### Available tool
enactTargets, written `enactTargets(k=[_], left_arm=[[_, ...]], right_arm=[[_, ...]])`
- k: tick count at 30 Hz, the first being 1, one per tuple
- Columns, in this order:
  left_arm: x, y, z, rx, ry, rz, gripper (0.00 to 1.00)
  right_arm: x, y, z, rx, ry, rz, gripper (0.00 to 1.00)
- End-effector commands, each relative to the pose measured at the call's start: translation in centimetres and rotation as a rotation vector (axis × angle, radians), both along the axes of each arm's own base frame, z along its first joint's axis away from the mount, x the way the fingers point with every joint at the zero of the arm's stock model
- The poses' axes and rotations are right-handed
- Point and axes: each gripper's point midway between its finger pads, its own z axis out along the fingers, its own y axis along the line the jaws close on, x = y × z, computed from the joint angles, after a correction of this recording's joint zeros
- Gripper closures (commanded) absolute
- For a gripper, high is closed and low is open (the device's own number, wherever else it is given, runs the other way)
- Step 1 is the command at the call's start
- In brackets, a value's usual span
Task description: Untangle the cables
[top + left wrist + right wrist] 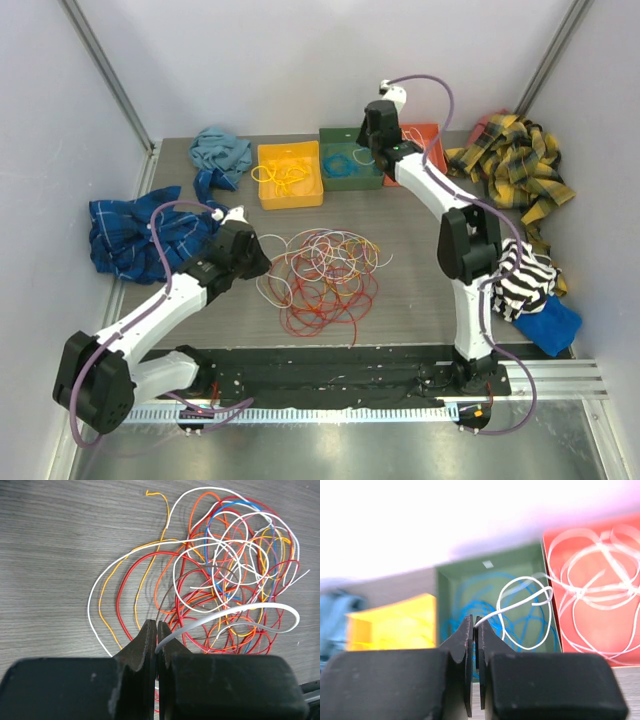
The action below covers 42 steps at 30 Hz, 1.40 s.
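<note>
I next rise, cross over the red bin of white cables, right of my right gripper in the top view, lower and release.
A tangle of cables (325, 275) in red, orange, yellow and white lies mid-table; it also shows in the left wrist view (225, 580). My left gripper (258, 258) is at its left edge, shut (157, 630) on a white cable (240, 611) that arcs out over the pile. My right gripper (375, 155) is at the back, above the bins. It is shut (475, 625) on a thin white cable (525, 612) that hangs in a loop over the green bin (447, 587).
A yellow bin (262, 190) with yellow cables, the green bin (340, 134) with blue cables and a red bin (432, 135) with white cables (600, 595) stand at the back. Cloths lie left (130, 235), back left (220, 150) and right (515, 165), (525, 280).
</note>
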Motion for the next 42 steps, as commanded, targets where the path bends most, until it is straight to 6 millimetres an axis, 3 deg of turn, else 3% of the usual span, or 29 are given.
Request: enactTargets(k=[1, 3, 5, 6, 8, 10, 15, 18, 21, 25, 32, 33, 35, 36, 41, 42], left_arm=[[0.3, -0.5, 1.5, -0.039, -0.057, -0.005, 1.00], [0.3, -0.4, 1.7, -0.047, -0.064, 0.000, 1.00], [0.4, -0.5, 2.1, -0.056, -0.075, 0.003, 1.00], [0.5, -0.6, 2.4, -0.063, -0.082, 0.005, 1.00], [0.7, -0.8, 2.8, -0.081, -0.096, 0.006, 1.00], [0.7, -1.2, 3.3, -0.099, -0.103, -0.003, 1.00], [0.9, -2.0, 4.5, -0.142, -0.130, -0.011, 1.00], [0.6, -2.2, 4.6, -0.151, -0.134, -0.017, 0.99], [0.2, -2.2, 4.3, -0.153, -0.131, -0.021, 0.99], [-0.1, -2.1, 4.1, -0.156, -0.128, -0.021, 0.99], [0.0, -1.2, 3.8, -0.114, -0.134, 0.002, 0.99], [0.1, -1.2, 3.6, -0.108, -0.130, 0.004, 0.99], [0.3, -1.2, 3.5, -0.097, -0.129, 0.003, 0.99], [0.3, -1.2, 3.4, -0.091, -0.123, 0.001, 0.99], [0.8, -1.3, 3.6, -0.054, -0.113, -0.009, 1.00], [0.9, -1.0, 3.5, -0.039, -0.113, -0.003, 1.00]], right_arm=[[-2.0, -0.4, 8.9, 0.062, -0.166, -0.016, 0.99], [-3.5, -0.5, 11.5, 0.077, -0.202, -0.008, 0.99], [-4.6, -0.7, 12.3, 0.076, -0.213, -0.002, 0.99], [-6.0, -0.8, 15.0, 0.090, -0.254, 0.005, 0.99], [-7.4, -1.2, 17.7, 0.082, -0.294, 0.008, 0.99], [-9.8, -1.5, 22.7, 0.095, -0.370, 0.017, 0.99], [-13.7, -3.4, 30.3, 0.119, -0.481, -0.001, 0.99], [-14.9, -5.3, 32.4, 0.079, -0.519, -0.062, 0.99], [-15.0, -6.7, 33.2, 0.035, -0.539, -0.116, 0.99], [-12.9, -7.7, 31.3, 0.008, -0.505, -0.148, 0.99], [-5.9, -10.6, 23.3, -0.003, -0.372, -0.232, 0.99], [-4.2, -11.4, 21.2, -0.012, -0.342, -0.250, 0.99], [-2.4, -12.1, 19.5, 0.007, -0.318, -0.259, 0.99], [-0.7, -11.9, 17.6, 0.006, -0.293, -0.259, 0.99], [3.7, -13.5, 13.2, 0.007, -0.243, -0.297, 0.99], [4.2, -13.6, 13.3, 0.012, -0.251, -0.302, 0.99]])
